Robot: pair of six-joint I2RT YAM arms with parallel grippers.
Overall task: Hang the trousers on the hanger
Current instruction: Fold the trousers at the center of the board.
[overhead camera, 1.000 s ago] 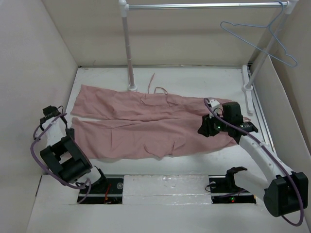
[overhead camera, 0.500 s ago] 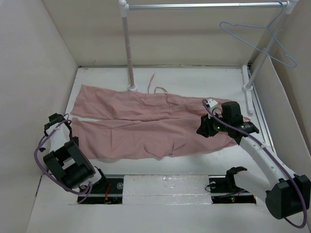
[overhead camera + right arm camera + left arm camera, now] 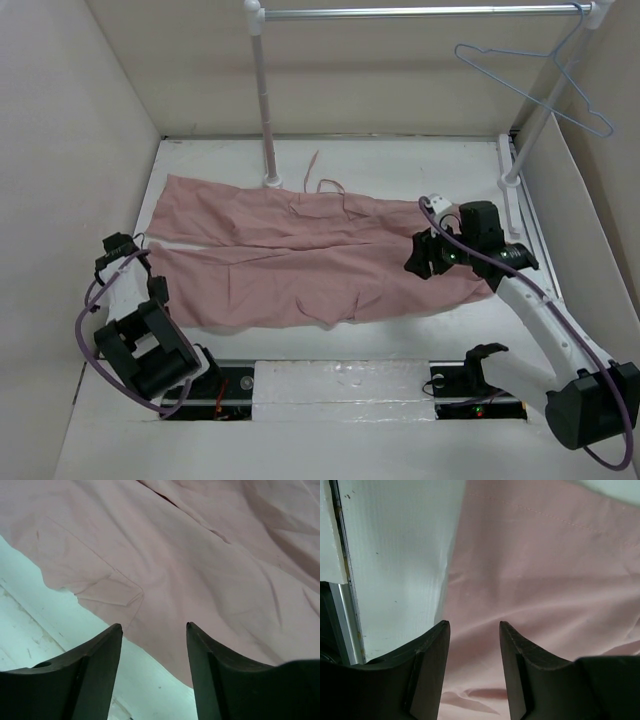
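The near trouser leg's near hem corner [image 3: 474,487] is below and to the left in the top view. My left gripper needs to slide that way next and go down onto it.
The dusty-pink trousers [image 3: 310,255] lie spread flat on the white table, legs to the left and waist to the right. The pale blue wire hanger [image 3: 545,75] hangs from the rail at the back right, far from both grippers. My left gripper [image 3: 160,292] is open and empty, just above the left end of the near trouser leg. In the left wrist view the left gripper [image 3: 472,625] frames the fabric [image 3: 545,555] by its left edge. My right gripper [image 3: 415,262] is open and empty, low over the waist end. The right wrist view shows it [image 3: 153,626] over the near edge of the fabric [image 3: 175,540].
A rail with a metal bar [image 3: 420,12] on white posts [image 3: 265,100] stands at the back; its right post [image 3: 530,130] leans by the right wall. Beige walls close in the left, back and right. A bare white strip of table [image 3: 350,330] lies in front of the trousers.
My left gripper has come down and toward the near edge, to the end of the near trouser leg. My right gripper has shifted only slightly. The trousers have not moved.
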